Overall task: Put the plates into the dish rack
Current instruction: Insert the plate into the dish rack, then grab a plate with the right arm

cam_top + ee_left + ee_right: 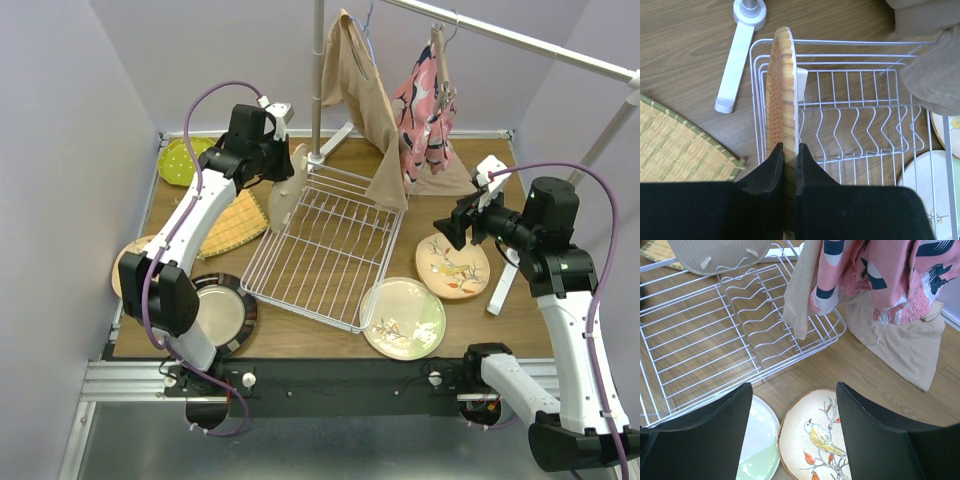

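Note:
The cream plate already stands on edge, so the left gripper should next lower it slightly into the rack's end slot (pixel 297 212) (pixel 801 120) by the woven mat and let it go.
The white wire dish rack (pixel 330 245) lies in the middle of the table. My left gripper (pixel 279 165) is shut on the rim of a cream plate (pixel 285 198), held on edge at the rack's far left corner. From the left wrist, that plate's ridged rim (pixel 782 85) runs up from between the fingertips of the left gripper (pixel 788 147) over the rack (pixel 855 115). My right gripper (pixel 452 228) hangs open above a tan bird plate (pixel 453 266). In its own view the right gripper (pixel 794 386) frames the bird plate (pixel 822 440) and a pale-green plate (pixel 760 445).
The pale-green floral plate (pixel 403 318) lies at the front, a dark-rimmed silvery plate (pixel 222 312) front left, and a lime dotted plate (pixel 180 160) back left. A woven mat (pixel 235 222) lies left of the rack. A clothes rail stand (pixel 319 80) with hanging garments (pixel 425 105) overhangs the rack's far right corner.

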Motion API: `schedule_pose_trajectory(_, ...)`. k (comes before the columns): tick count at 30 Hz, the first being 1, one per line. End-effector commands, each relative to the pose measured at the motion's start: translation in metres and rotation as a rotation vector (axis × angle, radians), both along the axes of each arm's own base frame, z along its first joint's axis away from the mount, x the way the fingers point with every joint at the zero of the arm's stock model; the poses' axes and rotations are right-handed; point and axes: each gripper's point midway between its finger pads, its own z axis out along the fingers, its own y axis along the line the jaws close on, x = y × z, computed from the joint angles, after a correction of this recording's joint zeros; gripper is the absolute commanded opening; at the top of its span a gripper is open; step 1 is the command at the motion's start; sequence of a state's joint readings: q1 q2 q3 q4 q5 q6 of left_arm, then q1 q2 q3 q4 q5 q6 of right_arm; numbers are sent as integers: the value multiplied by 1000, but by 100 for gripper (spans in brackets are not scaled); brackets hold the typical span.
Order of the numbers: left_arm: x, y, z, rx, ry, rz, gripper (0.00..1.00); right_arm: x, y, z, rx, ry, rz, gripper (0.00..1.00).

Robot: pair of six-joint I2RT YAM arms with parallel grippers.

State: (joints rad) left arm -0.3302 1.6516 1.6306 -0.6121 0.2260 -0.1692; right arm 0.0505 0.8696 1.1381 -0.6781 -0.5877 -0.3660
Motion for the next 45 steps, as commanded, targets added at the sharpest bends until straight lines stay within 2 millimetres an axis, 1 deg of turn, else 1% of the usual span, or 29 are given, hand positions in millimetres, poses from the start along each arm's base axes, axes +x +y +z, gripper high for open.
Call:
schedule_pose_trajectory(1, 10, -2, 3, -56, -22, 13, 0, 2, -3, -2, 4, -2, -25, 76)
schedule_pose_trajectory(6, 7, 0, -7, -57, -4, 17, 0, 2, -4, -2, 1, -3, -30, 76)
schedule_pose_trajectory(8, 6, 0, -11, -61, 3, 15, 2, 2, -4, -3, 2, -1, -31, 76)
schedule_pose_trajectory(14, 2, 0, -17, -70, 13, 13, 17, 2, -3, -3, 4, -1, -26, 76)
schedule_pose_trajectory(15, 1, 0, -16, -71, 9, 14, 21, 3, -3, -4, 5, 2, -27, 76)
schedule_pose_trajectory(17, 1, 1, -15, -70, 5, 16, 27, 2, -3, -4, 6, 0, -24, 76)
schedule_pose_trajectory(18, 1, 1, -12, -72, -4, 17, 34, 2, -3, -4, 6, 0, -26, 76)
schedule_pose_trajectory(19, 1, 2, -11, -72, -9, 19, 38, 2, -3, -3, 6, -1, -26, 76)
schedule_pose_trajectory(20, 2, 2, -6, -74, -20, 20, 41, 2, -3, -4, 6, 2, -24, 76)
schedule_pose_trajectory(21, 1, 2, -1, -76, -33, 20, 46, 2, -3, -4, 7, 2, -23, 76)
schedule_pose_trajectory(23, 2, 3, 8, -76, -55, 20, 50, 2, -3, -3, 7, -3, -23, 76)
schedule_pose_trajectory(24, 1, 3, 12, -76, -62, 21, 54, 2, -3, -3, 7, -1, -23, 76)
schedule_pose_trajectory(26, 1, 4, 21, -79, -77, 21, 56, 2, -3, -4, 6, -1, -22, 76)
schedule_pose_trajectory(27, -1, 4, 27, -80, -88, 17, 60, 2, -2, -3, 5, -5, -20, 76)
schedule_pose_trajectory(29, -2, 5, 34, -84, -101, 20, 60, 1, -3, -2, 8, -6, -21, 76)
schedule_pose_trajectory(30, -3, 6, 39, -81, -109, 22, 64, 1, -2, -3, 7, -3, -21, 76)
schedule_pose_trajectory(33, -5, 11, 51, -74, -134, 34, 65, 1, -2, -3, 8, -4, -20, 76)
schedule_pose_trajectory(38, -7, 20, 63, -43, -166, 60, 65, 1, -1, -3, 10, -1, -14, 76)
schedule_pose_trajectory(41, -10, 28, 79, -22, -221, 77, 65, 0, -1, -5, 10, 3, -14, 76)
schedule_pose_trajectory(42, -13, 32, 89, -21, -252, 86, 65, 1, -2, -5, 10, 4, -18, 76)
schedule_pose_trajectory(44, -15, 37, 101, -10, -290, 100, 65, 0, -2, -7, 12, 9, -19, 76)
schedule_pose_trajectory(45, -19, 39, 111, -9, -318, 98, 65, 0, -2, -7, 12, 11, -19, 76)
